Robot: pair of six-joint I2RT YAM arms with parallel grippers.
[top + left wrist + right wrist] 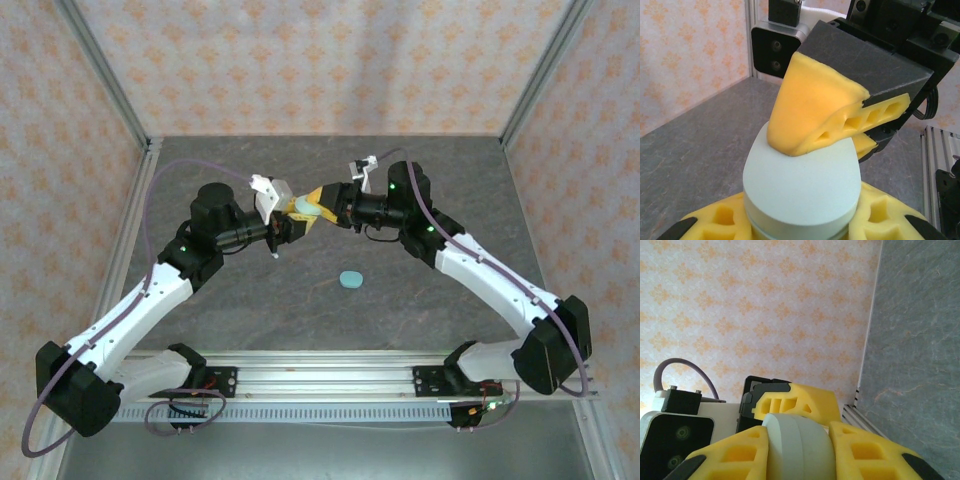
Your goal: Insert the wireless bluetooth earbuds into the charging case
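Note:
I will next lower the pale mint case (305,208) in my right gripper onto the bare tabletop outward of the teal case and let go of it, because that spot is empty.
A pale mint oval charging case (305,208) hangs above the middle of the table, gripped from both sides. My left gripper (293,220) is shut on its near end. In the left wrist view the case (802,180) sits between the yellow pads (715,222). My right gripper (323,203) is shut on the far end, and one of its fingers (810,115) presses the case's top face. The right wrist view shows the case (797,450) edge-on, touching both pads (735,455). The case is closed, with its seam showing. The earbuds are out of view.
A second small teal oval case (351,279) lies on the grey table (450,200), in front of the grippers and slightly right. Patterned walls and metal frame posts (145,140) enclose the table on three sides. An aluminium rail (330,375) runs along the near edge.

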